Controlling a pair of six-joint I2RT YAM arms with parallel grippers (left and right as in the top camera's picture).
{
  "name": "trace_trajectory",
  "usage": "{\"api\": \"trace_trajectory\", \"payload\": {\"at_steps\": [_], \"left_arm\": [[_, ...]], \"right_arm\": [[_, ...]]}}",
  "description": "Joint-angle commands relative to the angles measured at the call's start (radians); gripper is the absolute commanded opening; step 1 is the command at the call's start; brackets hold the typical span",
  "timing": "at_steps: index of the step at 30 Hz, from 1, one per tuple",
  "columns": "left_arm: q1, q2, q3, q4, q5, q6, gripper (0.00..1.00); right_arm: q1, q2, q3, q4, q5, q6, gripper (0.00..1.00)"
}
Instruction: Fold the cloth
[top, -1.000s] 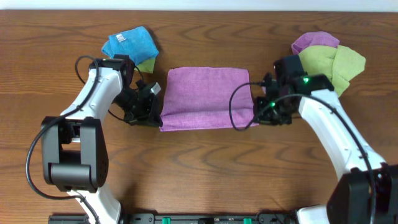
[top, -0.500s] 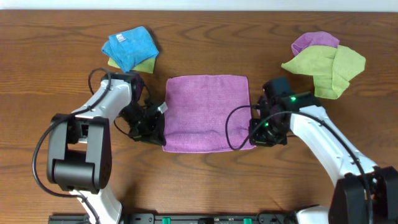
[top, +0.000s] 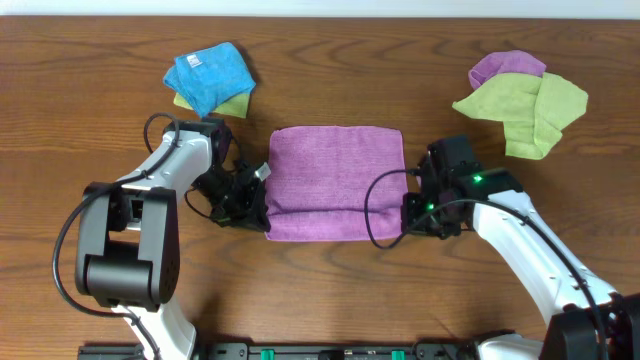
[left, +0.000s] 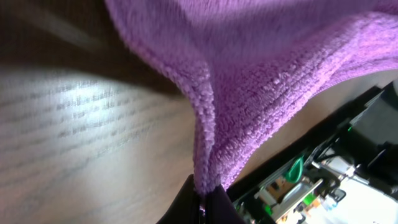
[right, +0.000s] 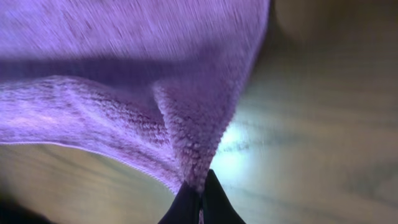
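The far half of the cloth lies uncovered, so my right gripper will carry the near corner outward, lower it onto the same side's far corner (top: 399, 132) and release.
A purple cloth (top: 335, 180) lies spread out on the wooden table in the overhead view. My left gripper (top: 262, 212) is shut on its near left corner, and my right gripper (top: 408, 218) is shut on its near right corner. In the left wrist view the cloth (left: 261, 74) hangs from my shut fingers (left: 204, 202). In the right wrist view the cloth (right: 124, 87) rises from my shut fingers (right: 200, 198).
A blue cloth on a green one (top: 210, 75) lies at the back left. A light green cloth over a purple one (top: 525, 95) lies at the back right. The table's near edge runs below both arms.
Both grippers have drawn the held cloth edge toward the near side of the table. The right arm swung away from the green cloth pile; the cloth shifted nearer.
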Motion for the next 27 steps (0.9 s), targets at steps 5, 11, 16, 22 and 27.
{"api": "trace_trajectory", "payload": {"at_steps": [5,11,16,22,27], "left_arm": [[0.002,-0.006,0.016,0.064,0.045,-0.106,0.06],[0.002,-0.006,0.077,0.165,0.040,-0.191,0.06],[0.002,-0.006,0.120,0.211,0.018,-0.225,0.06],[0.002,-0.006,0.139,0.286,0.003,-0.280,0.06],[0.003,-0.006,0.139,0.383,0.003,-0.325,0.06]], "right_arm": [[0.010,-0.014,-0.001,0.101,0.082,0.013,0.01],[0.009,-0.012,-0.001,0.190,0.124,0.014,0.01],[0.009,-0.011,-0.001,0.240,0.153,0.013,0.01],[0.004,-0.011,-0.001,0.307,0.183,0.013,0.01],[-0.010,0.005,-0.001,0.371,0.189,0.005,0.01]]}}
